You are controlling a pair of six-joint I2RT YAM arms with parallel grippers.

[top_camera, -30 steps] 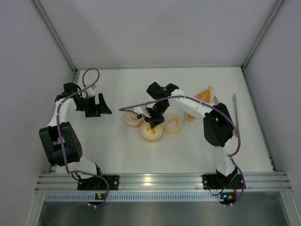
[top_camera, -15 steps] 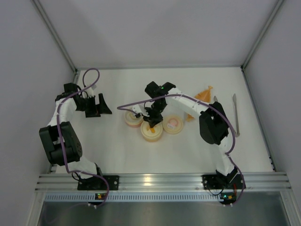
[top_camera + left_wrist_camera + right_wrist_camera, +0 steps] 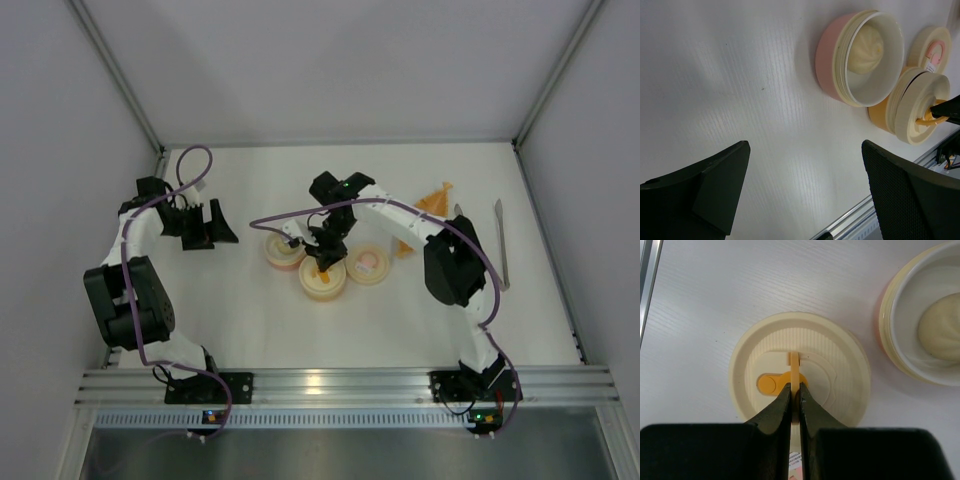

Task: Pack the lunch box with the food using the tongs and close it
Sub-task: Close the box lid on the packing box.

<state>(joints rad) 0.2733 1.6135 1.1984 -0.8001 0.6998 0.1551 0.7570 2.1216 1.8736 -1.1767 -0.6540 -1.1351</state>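
Note:
I need to move my right gripper back slightly with the orange container (image 3: 323,291), which stands below the gripper, and release the ring handle, because the lid covers that container.
The lunch box is a set of round containers. The pink one (image 3: 284,250) (image 3: 832,65) stands open with a pale beige ball of food (image 3: 865,45) (image 3: 940,327) inside. The orange one (image 3: 323,280) (image 3: 880,112) carries a cream lid (image 3: 800,360). My right gripper (image 3: 326,256) (image 3: 795,388) is shut on that lid's upright orange ring handle (image 3: 794,367). My left gripper (image 3: 205,225) (image 3: 805,150) hangs open and holds nothing, well to the left of the containers. The silver tongs (image 3: 500,245) lie by the right wall, away from both grippers.
A second cream lid with a pink handle (image 3: 368,264) (image 3: 932,50) lies right of the orange container. An orange leaf-shaped dish (image 3: 428,205) sits at the back right, partly under my right arm. Grey walls close in both sides.
My right arm's elbow has swung slightly left while its gripper stayed shut on the lid handle. The left arm has not moved.

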